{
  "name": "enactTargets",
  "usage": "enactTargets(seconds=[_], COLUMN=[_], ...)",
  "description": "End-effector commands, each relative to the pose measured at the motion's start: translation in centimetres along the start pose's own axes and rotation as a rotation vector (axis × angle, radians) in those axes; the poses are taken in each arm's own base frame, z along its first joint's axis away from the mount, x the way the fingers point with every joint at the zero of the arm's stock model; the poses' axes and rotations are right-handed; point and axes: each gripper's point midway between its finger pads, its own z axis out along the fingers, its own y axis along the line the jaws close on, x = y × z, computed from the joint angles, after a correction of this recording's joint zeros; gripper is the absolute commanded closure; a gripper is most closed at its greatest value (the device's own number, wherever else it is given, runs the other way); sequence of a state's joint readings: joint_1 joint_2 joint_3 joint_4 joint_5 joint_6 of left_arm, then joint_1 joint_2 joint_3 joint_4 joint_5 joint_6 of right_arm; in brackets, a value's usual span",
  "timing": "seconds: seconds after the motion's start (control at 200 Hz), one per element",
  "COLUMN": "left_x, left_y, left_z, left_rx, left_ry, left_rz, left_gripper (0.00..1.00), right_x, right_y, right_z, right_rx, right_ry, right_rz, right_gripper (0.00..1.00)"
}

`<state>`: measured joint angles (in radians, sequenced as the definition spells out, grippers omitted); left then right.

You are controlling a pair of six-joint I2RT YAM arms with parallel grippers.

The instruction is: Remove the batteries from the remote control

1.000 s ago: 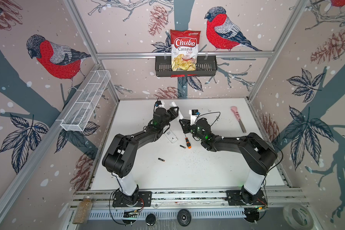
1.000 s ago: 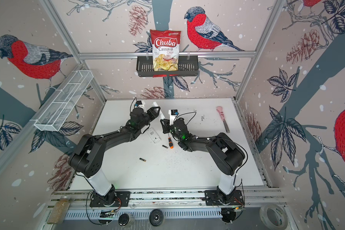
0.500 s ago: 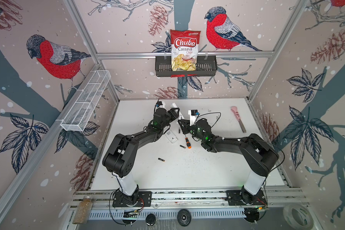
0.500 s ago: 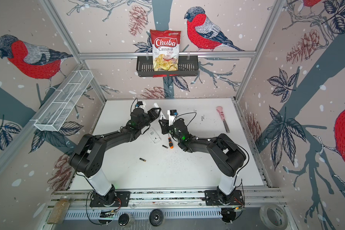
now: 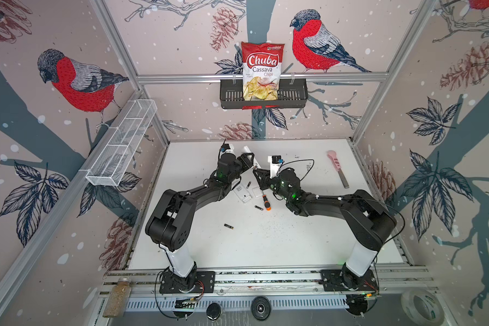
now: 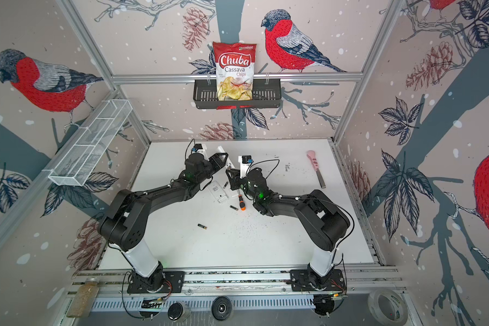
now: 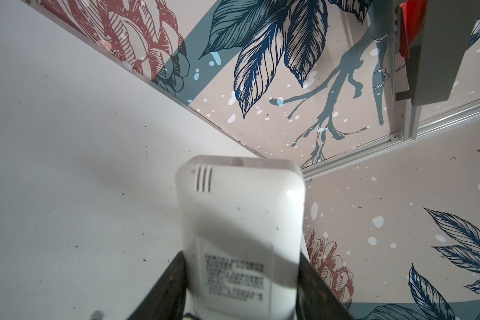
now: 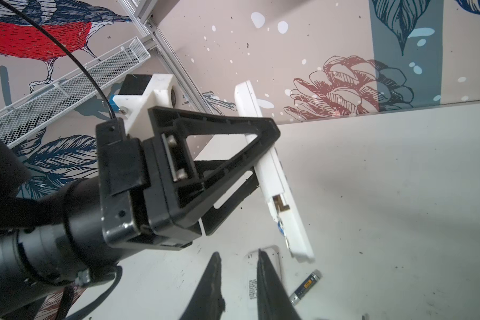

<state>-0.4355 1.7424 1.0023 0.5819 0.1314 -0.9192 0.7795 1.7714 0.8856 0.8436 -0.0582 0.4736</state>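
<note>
The left gripper lowers the tilted remote next, turning it flat, and releases it on the bare tabletop below, outward of the white labelled piece.
My left gripper (image 7: 241,253) is shut on the white remote control (image 7: 241,210) and holds it tilted above the table's back middle (image 5: 248,149). In the right wrist view the remote (image 8: 272,171) shows an open battery bay at its low end; whether a cell sits inside I cannot tell. My right gripper (image 8: 239,253) hovers just under that end, fingers drawn together with nothing between them, and shows in both top views (image 5: 255,170) (image 6: 228,170). Three batteries lie loose on the table (image 5: 248,185) (image 5: 258,208) (image 5: 228,226); one of the batteries (image 8: 305,286) lies beside my right fingers.
A white labelled piece (image 5: 242,193) and a small clear cover (image 5: 257,192) lie under the grippers, beside an orange-and-black screwdriver (image 5: 266,201). A pink-handled tool (image 5: 338,168) lies at the back right. A chips bag (image 5: 263,70) sits in the wall basket, and a wire tray (image 5: 122,144) hangs on the left.
My right gripper has edged slightly back and left, closer to the remote's low end. The left gripper and the remote have stayed put.
</note>
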Motion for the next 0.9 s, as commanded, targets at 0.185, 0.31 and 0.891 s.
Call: enactTargets(seconds=[0.185,0.31,0.891], left_x=[-0.3,-0.3,2.7], left_y=[-0.4,-0.4,6.4], left_z=[0.1,0.1,3.6], left_rx=[0.022,0.021,-0.337], left_ry=[-0.008,-0.007,0.311], left_rz=[0.012,0.012,0.317], left_gripper=[0.63,0.63,0.61], right_x=[-1.4,-1.6,-3.4], right_y=[0.1,0.0,-10.9], right_z=[-0.6,-0.8,-8.2], right_rx=[-0.001,0.002,0.309], right_ry=[-0.040,-0.043,-0.022], right_rz=[-0.007,-0.008,0.067], right_gripper=[0.75,0.75,0.66])
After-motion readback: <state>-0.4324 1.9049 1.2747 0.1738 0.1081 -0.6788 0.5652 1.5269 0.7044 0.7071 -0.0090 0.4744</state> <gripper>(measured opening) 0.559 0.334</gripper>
